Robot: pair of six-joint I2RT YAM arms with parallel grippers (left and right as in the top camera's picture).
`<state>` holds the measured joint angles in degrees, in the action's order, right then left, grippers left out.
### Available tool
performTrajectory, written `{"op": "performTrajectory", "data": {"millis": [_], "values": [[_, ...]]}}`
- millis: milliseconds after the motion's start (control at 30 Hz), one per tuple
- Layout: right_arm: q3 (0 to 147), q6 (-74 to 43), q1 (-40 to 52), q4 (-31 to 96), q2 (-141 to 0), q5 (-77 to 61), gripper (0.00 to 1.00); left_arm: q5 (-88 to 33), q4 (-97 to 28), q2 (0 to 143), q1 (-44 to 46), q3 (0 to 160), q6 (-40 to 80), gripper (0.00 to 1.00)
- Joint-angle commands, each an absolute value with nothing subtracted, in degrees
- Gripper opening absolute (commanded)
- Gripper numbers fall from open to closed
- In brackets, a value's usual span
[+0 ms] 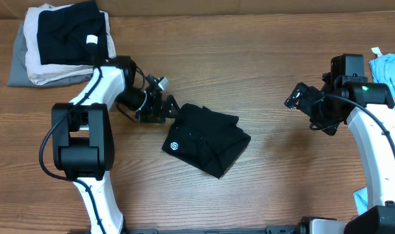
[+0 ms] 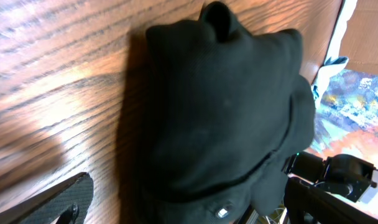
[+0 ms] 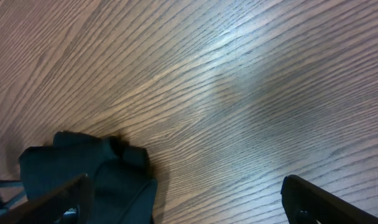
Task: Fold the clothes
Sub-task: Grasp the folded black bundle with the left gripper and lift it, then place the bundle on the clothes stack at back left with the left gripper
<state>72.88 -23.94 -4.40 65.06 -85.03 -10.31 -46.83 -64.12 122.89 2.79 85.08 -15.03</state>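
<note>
The bundle's logo end, on the left in the overhead view, is not yet between my left gripper's spread fingers, which will next move right, lower onto the bundle and close.
The clothes lie folded into a compact black bundle at the middle of the table, with a small white round logo facing up near the left end. My left gripper stands open right at the bundle's upper left edge. In the left wrist view the clothes fill the centre and lie beyond the spread jaws, not yet between them; nothing is pinched. My right gripper hangs open well to the right of the bundle. Its wrist view shows the clothes at the lower left and bare wood between its fingers.
A stack of folded pieces sits at the back left: a black one with a white tag on top of beige and grey ones. A light blue printed shirt lies at the right edge of the table.
</note>
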Motion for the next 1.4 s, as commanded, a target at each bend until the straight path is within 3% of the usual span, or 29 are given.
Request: {"op": "performTrajectory", "data": {"millis": [0,367,533,567,633,667,867,1000,1167,1367], "values": [[72.8,-23.6,-4.1,64.7,-85.2,-10.6,1.0,-49.6,-61.3,121.9,4.7,81.8,-13.4,1.0],[72.8,-23.9,-4.1,65.5,-85.2,-10.6,1.0,-49.6,-56.6,122.6,14.6,80.9,-5.8,0.99],[72.8,-23.9,-4.1,65.5,-85.2,-10.6,1.0,-48.9,-54.9,122.6,15.8,80.9,-3.9,0.61],[72.8,-23.9,-4.1,65.6,-85.2,-10.6,1.0,-48.9,-54.7,122.6,15.7,80.9,-3.2,0.49],[72.8,-23.9,-4.1,65.7,-85.2,-10.6,1.0,-48.4,-53.6,122.6,15.4,80.9,0.4,0.1],[72.8,-23.9,-4.1,65.8,-85.2,-10.6,1.0,-48.3,-53.2,122.6,15.3,81.1,2.0,0.04],[72.8,-23.9,-4.1,66.1,-85.2,-10.6,1.0,-45.8,-53.1,122.6,14.9,84.0,3.8,0.04],[72.8,-23.9,-4.1,66.9,-85.2,-10.6,1.0,-34.9,-53.6,122.6,13.1,90.6,6.7,0.04],[72.8,-23.7,-4.1,67.1,-85.2,-10.5,1.0,-22.6,-52.0,122.6,9.7,98.7,4.9,0.04],[72.8,-23.7,-4.1,67.2,-85.2,-10.6,1.0,-17.9,-45.6,122.6,4.7,103.8,-1.5,0.04]]}}
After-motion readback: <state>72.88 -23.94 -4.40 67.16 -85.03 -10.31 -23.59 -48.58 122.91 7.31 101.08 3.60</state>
